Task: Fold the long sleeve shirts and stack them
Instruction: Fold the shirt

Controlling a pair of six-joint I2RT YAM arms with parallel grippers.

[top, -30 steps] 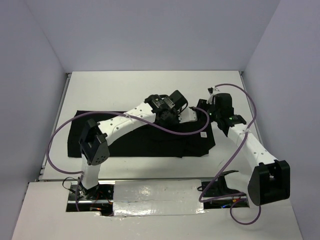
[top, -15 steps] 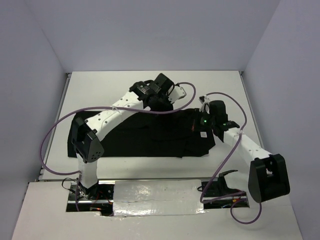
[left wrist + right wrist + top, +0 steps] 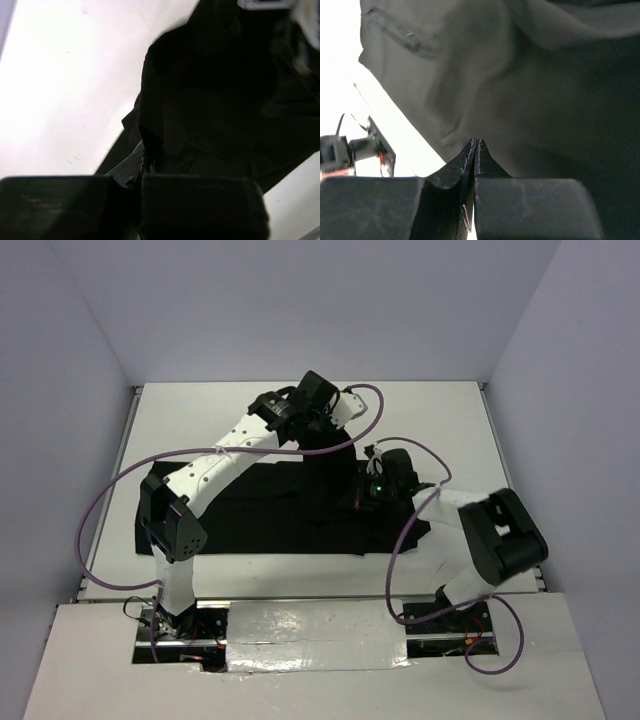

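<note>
The shirt's fold, still held high by my left gripper, comes down back over the shirt's middle part (image 3: 335, 508) next for release, as that part lies below it, back toward my base.
The long sleeve shirt (image 3: 270, 515) is black and lies spread across the middle of the white table (image 3: 440, 420). My left gripper (image 3: 327, 432) reaches over its back edge and is shut on a fold of the shirt (image 3: 210, 100). In the left wrist view that fold rises from the left gripper (image 3: 143, 165). My right gripper (image 3: 366, 494) hovers over the shirt's right part. In the right wrist view the right gripper (image 3: 475, 145) is shut, its tips against the shirt (image 3: 545, 100), and no fold shows between them.
Purple cables (image 3: 110, 505) loop from both arms over the table's left side and right side. A foil-taped strip (image 3: 310, 635) runs along the near edge between the arm bases. Pale walls (image 3: 560, 370) close in the table at the back and both sides.
The left gripper has pulled its fold of shirt toward the back of the table. The right gripper has shut and swung left over the shirt, its arm folding in.
</note>
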